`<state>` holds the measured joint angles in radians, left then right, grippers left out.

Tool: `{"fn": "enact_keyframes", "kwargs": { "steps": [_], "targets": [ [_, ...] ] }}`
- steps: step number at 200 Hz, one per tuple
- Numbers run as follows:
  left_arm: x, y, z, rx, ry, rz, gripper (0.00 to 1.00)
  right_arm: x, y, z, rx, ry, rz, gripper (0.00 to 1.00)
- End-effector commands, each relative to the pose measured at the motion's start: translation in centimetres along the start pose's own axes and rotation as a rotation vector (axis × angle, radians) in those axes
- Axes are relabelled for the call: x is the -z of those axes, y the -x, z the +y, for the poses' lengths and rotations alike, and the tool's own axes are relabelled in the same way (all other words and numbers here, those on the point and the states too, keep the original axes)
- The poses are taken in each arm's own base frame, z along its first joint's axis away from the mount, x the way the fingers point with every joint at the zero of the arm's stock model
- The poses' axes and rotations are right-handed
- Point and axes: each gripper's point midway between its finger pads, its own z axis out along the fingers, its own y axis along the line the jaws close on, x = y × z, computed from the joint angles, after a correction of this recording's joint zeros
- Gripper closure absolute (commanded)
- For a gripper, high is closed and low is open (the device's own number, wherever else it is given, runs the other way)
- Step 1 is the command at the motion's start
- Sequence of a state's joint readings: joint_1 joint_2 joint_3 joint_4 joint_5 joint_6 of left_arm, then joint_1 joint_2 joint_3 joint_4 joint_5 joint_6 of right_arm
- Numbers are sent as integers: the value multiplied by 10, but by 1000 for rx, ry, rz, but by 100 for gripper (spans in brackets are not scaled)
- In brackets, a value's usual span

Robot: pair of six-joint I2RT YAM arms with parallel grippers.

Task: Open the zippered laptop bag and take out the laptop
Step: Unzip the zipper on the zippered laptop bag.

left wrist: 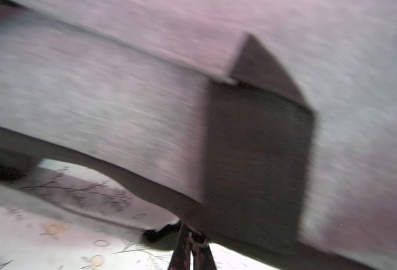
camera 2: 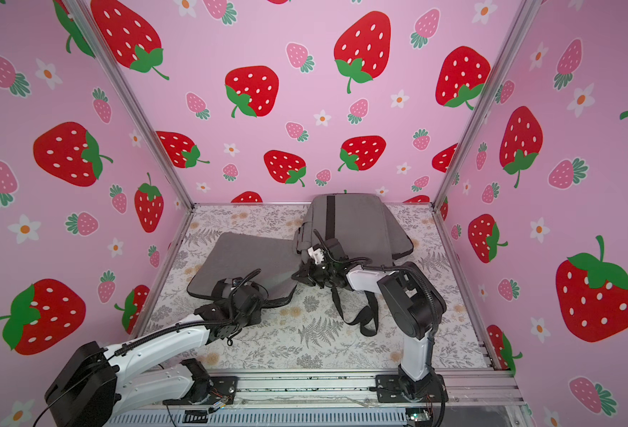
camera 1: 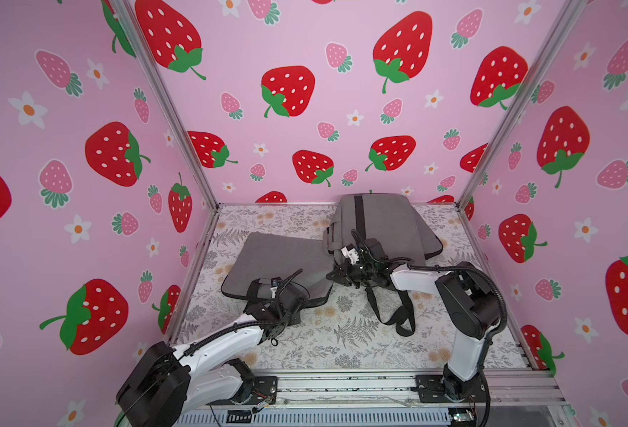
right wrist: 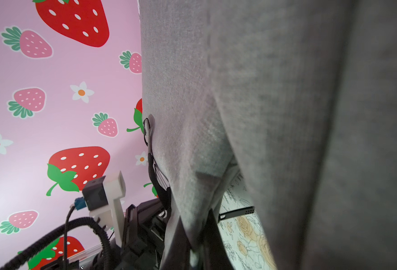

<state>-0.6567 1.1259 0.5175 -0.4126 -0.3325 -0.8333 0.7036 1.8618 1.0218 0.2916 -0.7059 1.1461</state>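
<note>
I need to move my left gripper along the bag's zipper edge to the bag's near corner (camera 1: 225, 291) next and let go of the zipper pull, because that corner is between my left gripper and the side.
A flat grey laptop bag (camera 1: 283, 258) (camera 2: 249, 258) with a black zipper edge lies at the left of the table in both top views. The left wrist view shows its grey side (left wrist: 99, 117), crossed by a dark band (left wrist: 258, 152), with its near edge arched up off the cloth. My left gripper (left wrist: 190, 236) is shut on a small metal zipper pull at that edge; the wrist hides it in the top views. My right gripper (right wrist: 193, 224) (camera 1: 330, 275) is shut on a fold of the bag's grey fabric (right wrist: 193, 152) at its right corner. The laptop is hidden.
A second grey bag (camera 1: 386, 222) with a black stripe leans at the back wall, its black strap (camera 1: 397, 314) trailing toward the front. The floral table cloth (camera 1: 342, 340) is boxed in by strawberry walls and metal posts. A metal rail (camera 1: 342, 384) runs along the front.
</note>
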Motion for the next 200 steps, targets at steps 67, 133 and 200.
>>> {"fn": "enact_keyframes", "kwargs": {
  "steps": [67,133,200],
  "targets": [
    [23,46,84,149,255,-31,100,34,23,33,148,53,-80,100],
    [35,80,138,301,304,-32,100,34,22,29,173,50,-63,100],
    [26,101,194,512,356,-1,100,38,17,30,199,47,-49,100]
  ]
}}
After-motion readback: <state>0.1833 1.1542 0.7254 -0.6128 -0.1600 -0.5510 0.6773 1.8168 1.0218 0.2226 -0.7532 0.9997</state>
